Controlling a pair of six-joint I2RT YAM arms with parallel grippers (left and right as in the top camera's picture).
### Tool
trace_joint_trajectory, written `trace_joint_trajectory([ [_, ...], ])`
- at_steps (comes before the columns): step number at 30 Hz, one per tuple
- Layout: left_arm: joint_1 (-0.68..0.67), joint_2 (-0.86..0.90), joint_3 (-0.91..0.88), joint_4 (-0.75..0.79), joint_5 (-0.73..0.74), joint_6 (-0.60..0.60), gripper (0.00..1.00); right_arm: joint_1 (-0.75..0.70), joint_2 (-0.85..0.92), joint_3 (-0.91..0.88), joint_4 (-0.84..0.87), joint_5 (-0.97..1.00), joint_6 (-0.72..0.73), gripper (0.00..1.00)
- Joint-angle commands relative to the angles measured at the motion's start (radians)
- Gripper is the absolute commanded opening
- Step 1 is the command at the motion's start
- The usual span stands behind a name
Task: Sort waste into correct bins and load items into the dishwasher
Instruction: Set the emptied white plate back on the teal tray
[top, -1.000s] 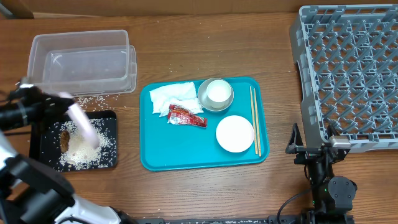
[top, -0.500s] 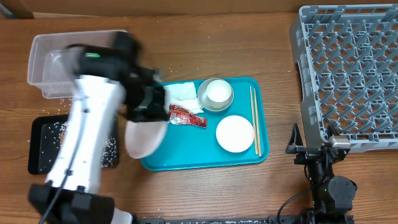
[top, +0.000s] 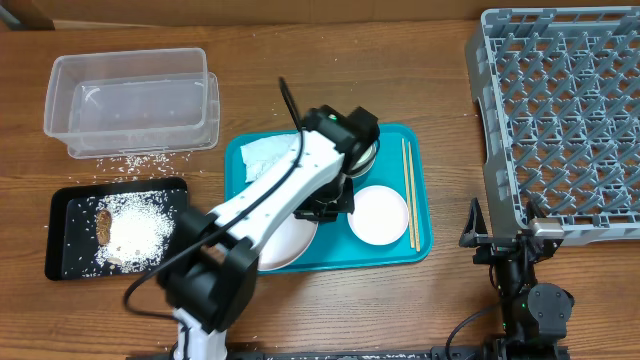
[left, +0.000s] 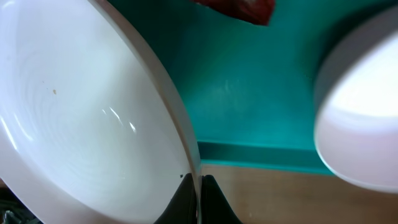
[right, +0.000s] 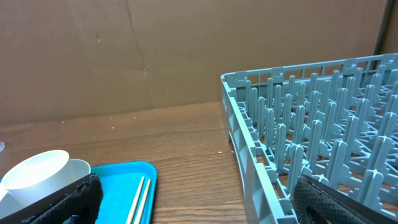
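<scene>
My left gripper lowers the large white plate (top: 282, 245) onto the near part of the teal tray next and releases the plate's rim there, since the plate still hangs tilted.
My left gripper (left: 199, 186) is shut on the rim of the large white plate (left: 81, 112), which hangs tilted over the front edge of the teal tray (top: 400, 240). From overhead the plate (top: 282, 245) shows under the left gripper (top: 328, 206). To its right on the tray lies the smaller white dish (top: 378, 214), with the chopsticks (top: 408, 190) past it. The arm partly hides the bowl (top: 356, 150) and the napkin (top: 262, 158). The red wrapper (left: 242, 7) shows in the left wrist view. My right gripper (right: 199, 205) stands open by the grey dish rack (right: 311, 124).
The black tray (top: 70, 205) at the left holds rice and the brown lump (top: 104, 222). Behind it stands the clear tub (top: 133, 100), with loose rice grains (top: 130, 160) on the table along its front. The dish rack (top: 560, 120) fills the far right.
The left arm has swung right from the black tray to the teal tray, carrying the plate. The rice and brown lump now lie uncovered in the black tray. The right arm has not moved.
</scene>
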Motion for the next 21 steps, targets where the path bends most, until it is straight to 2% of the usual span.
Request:
trace_joint_trajectory([
  [1, -0.006, 0.073, -0.006, 0.013, -0.063, -0.069, 0.04, -0.003, -0.012, -0.010, 0.006, 0.009, -0.003, 1.00],
  [8, -0.005, 0.142, -0.006, 0.066, -0.071, -0.068, 0.04, -0.003, -0.012, -0.010, 0.006, 0.009, -0.003, 1.00],
  [10, -0.005, 0.142, -0.006, 0.075, -0.071, -0.064, 0.14, -0.003, -0.012, -0.010, 0.006, 0.009, -0.003, 1.00],
  [11, -0.005, 0.141, -0.006, 0.076, -0.072, -0.063, 0.31, -0.003, -0.012, -0.010, 0.006, 0.009, -0.003, 1.00],
  [12, -0.004, 0.141, -0.006, 0.075, -0.073, -0.056, 0.38, -0.003, -0.012, -0.010, 0.006, 0.009, -0.003, 1.00],
  [21, 0.044, 0.131, 0.042, 0.022, -0.055, -0.006, 0.38, -0.003, -0.012, -0.010, 0.006, 0.009, -0.003, 1.00],
])
